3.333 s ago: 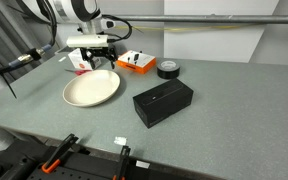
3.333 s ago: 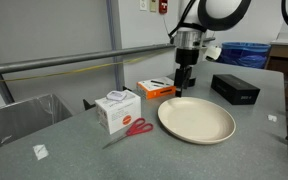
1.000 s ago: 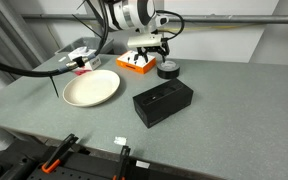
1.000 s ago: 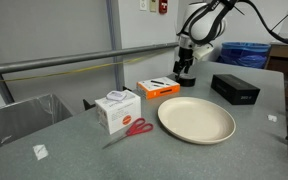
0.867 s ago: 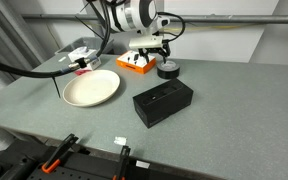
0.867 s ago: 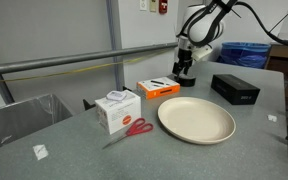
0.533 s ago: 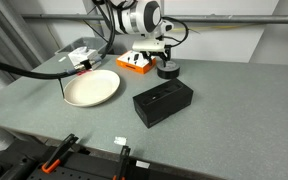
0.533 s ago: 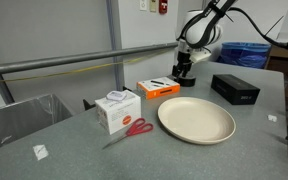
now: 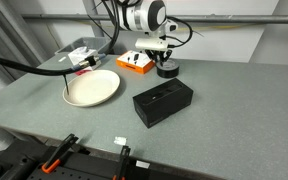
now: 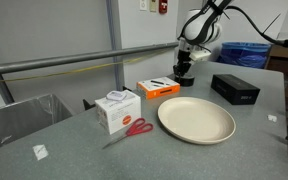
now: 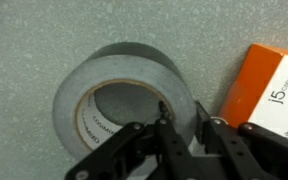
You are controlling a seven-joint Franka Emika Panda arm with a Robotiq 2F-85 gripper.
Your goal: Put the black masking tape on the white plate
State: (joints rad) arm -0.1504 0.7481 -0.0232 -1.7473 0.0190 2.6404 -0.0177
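The white plate is past the flat box from my gripper, so my gripper will next lift the tape (image 9: 168,71), swing over the plate's bare top (image 9: 93,87), go down and let go.
The black masking tape (image 11: 124,85) lies flat on the grey table, a small roll with a hollow centre. My gripper (image 11: 181,112) is shut on its wall, one finger inside the hole and one outside. In both exterior views the gripper (image 9: 164,62) (image 10: 184,70) stands straight down on the tape (image 9: 168,71) (image 10: 185,80) at the far side of the table. The white plate (image 9: 91,88) (image 10: 196,120) sits apart from it, nearer the table's middle, with nothing on it.
An orange-and-white flat box (image 9: 136,62) (image 11: 274,85) lies right beside the tape. A larger black box (image 9: 163,101) (image 10: 235,88) stands near the plate. A white carton (image 10: 117,110) and red-handled scissors (image 10: 134,129) lie on the plate's other side.
The gripper has come down over the tape and its jaws have closed on the roll's wall. The tape, plate and boxes have not moved.
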